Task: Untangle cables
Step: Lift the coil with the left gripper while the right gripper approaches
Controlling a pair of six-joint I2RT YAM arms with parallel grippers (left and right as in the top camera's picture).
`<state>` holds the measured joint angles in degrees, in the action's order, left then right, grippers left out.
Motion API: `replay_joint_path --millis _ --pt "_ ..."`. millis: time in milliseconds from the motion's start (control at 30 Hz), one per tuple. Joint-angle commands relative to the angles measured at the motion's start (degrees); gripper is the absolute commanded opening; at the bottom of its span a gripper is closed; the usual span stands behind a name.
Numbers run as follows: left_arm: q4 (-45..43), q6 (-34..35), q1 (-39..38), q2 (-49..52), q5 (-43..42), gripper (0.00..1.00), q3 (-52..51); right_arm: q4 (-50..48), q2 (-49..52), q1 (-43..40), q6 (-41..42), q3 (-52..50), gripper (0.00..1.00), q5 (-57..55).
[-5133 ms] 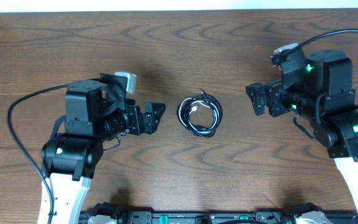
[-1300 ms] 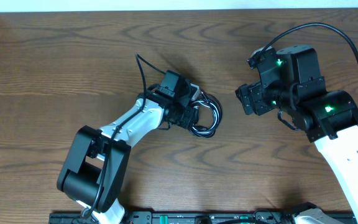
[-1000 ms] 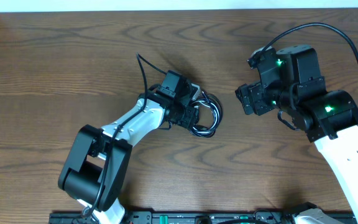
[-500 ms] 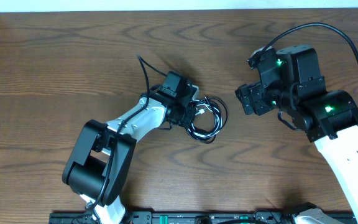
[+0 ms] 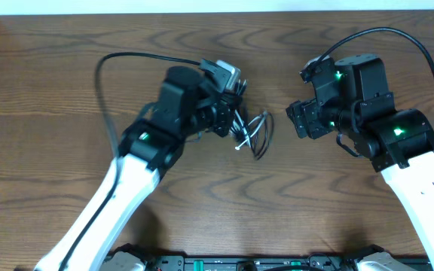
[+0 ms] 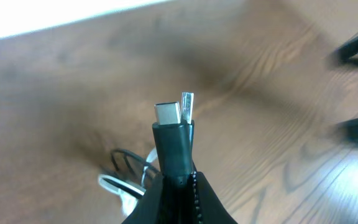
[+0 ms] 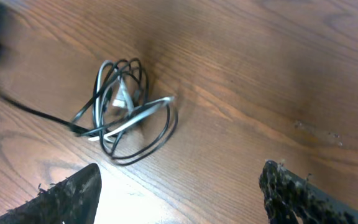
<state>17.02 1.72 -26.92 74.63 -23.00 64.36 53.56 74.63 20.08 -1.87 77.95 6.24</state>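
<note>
The black plug [image 6: 174,138] is in my left gripper. Next I will raise it, tilt it upward and move it to the left in the overhead view, and then let it go.
The cables [image 5: 256,132] are a small tangle of thin black loops with a white bit, near the table's middle. My left gripper [image 5: 230,123] is raised at the tangle's left edge. In the left wrist view the left gripper [image 6: 179,188] is shut on a black plug [image 6: 174,138] with a metal tip that stands up between the fingers, while loops [image 6: 124,175] hang below. My right gripper [image 5: 295,120] stands open to the right of the tangle, apart from it. The right wrist view shows the cables [image 7: 126,106] on the wood ahead of the right gripper [image 7: 182,193], with nothing between its fingers.
The brown wooden table [image 5: 66,60] runs to a pale edge at the back. A thick black arm cable [image 5: 138,56] arcs over the left side, and another [image 5: 413,45] loops over the right arm. A dark rail [image 5: 247,263] lines the front edge.
My left gripper has shut on the plug and the left arm has risen, drawing the tangle up and stretching its loops. The right arm has stayed where it was.
</note>
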Motion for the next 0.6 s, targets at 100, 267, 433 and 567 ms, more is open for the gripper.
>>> replay_joint_path --millis 100,267,433,567 --pt "-3.10 0.52 0.00 -9.64 0.13 0.07 1.31 0.00 0.15 0.28 0.76 1.01 0.77 0.39" --pt "-6.36 1.70 2.16 -13.88 0.09 0.08 1.31 -0.57 2.03 0.28 0.74 1.01 0.72 3.10" --pt "-13.03 3.23 2.54 -15.63 -0.52 0.07 1.31 -2.56 4.96 0.66 -4.72 1.01 0.72 16.24" --pt "-16.57 3.39 2.54 -16.04 -0.50 0.07 1.36 -1.86 7.45 2.75 -8.94 1.01 0.80 18.53"
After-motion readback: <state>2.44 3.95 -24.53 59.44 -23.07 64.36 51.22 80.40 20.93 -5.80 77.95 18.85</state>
